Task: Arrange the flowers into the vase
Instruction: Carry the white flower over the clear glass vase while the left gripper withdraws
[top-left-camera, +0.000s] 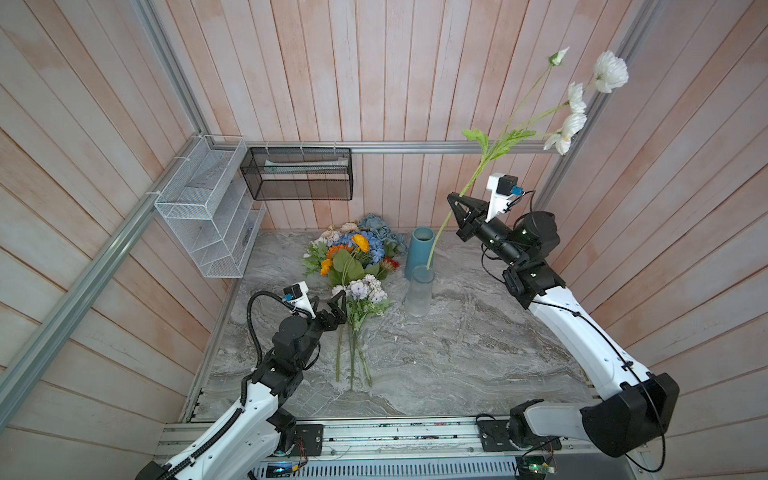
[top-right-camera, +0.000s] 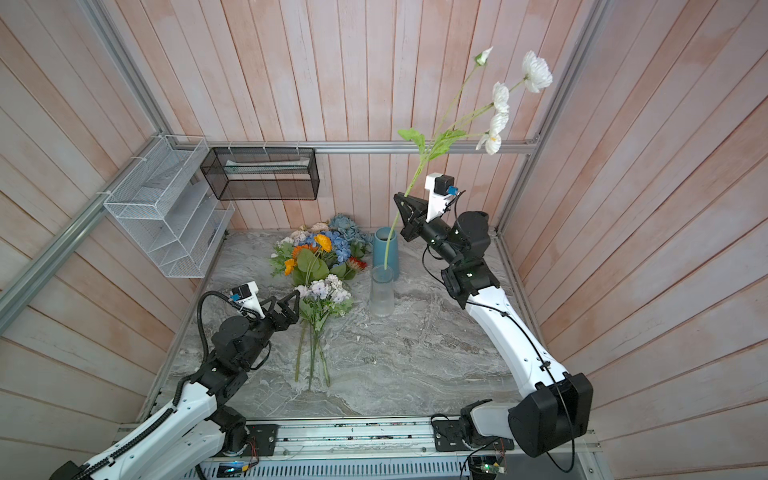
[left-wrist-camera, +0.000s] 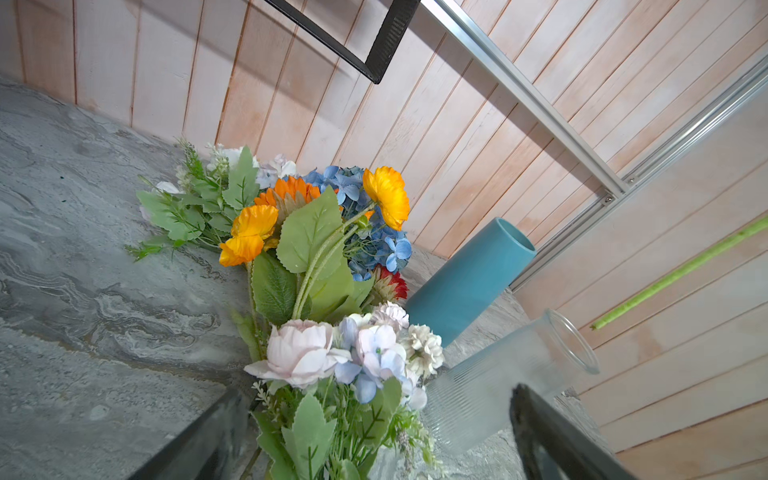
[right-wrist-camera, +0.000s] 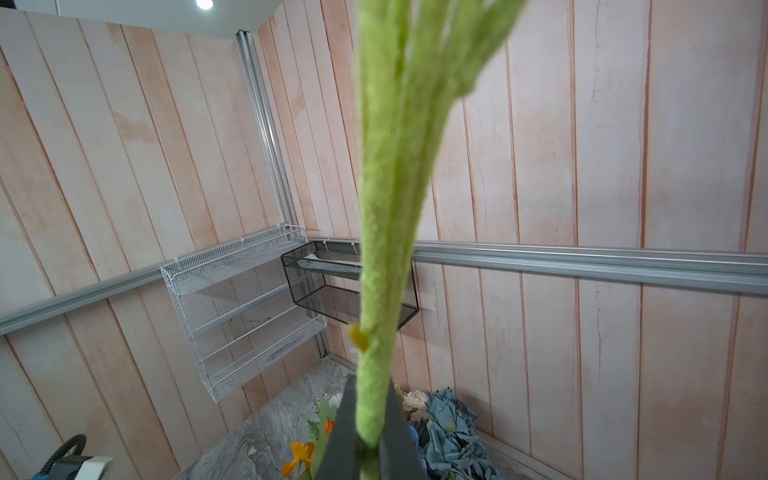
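The glass vase's opening (top-left-camera: 423, 274) lies below my right gripper, under the hanging tip of the white flower's stem. My right gripper comes down next, slides the stem inside and releases it.
My right gripper (top-left-camera: 455, 199) (top-right-camera: 401, 198) (right-wrist-camera: 370, 415) is shut on the fuzzy green stem (right-wrist-camera: 386, 208) of a white flower spray (top-left-camera: 609, 70) (top-right-camera: 536, 70), held high and tilted. The stem's lower tip (left-wrist-camera: 596, 325) hangs just over the mouth of the clear ribbed glass vase (top-left-camera: 419, 297) (top-right-camera: 382, 295) (left-wrist-camera: 498, 382). The other flowers (top-left-camera: 353, 253) (top-right-camera: 320, 253) (left-wrist-camera: 316, 232) lie heaped on the marble top. My left gripper (top-left-camera: 338, 307) (top-right-camera: 286, 303) (left-wrist-camera: 374, 432) is open, low beside the lilac bunch (top-left-camera: 365, 291) (left-wrist-camera: 332, 353), whose leaves show between its fingers.
A teal cylinder vase (top-left-camera: 420, 253) (top-right-camera: 386, 253) (left-wrist-camera: 465, 282) stands right behind the glass one. A white wire rack (top-left-camera: 208, 208) and a black mesh basket (top-left-camera: 297, 174) hang on the back-left walls. Wooden walls close in three sides; a metal rail (top-left-camera: 374, 436) runs along the front.
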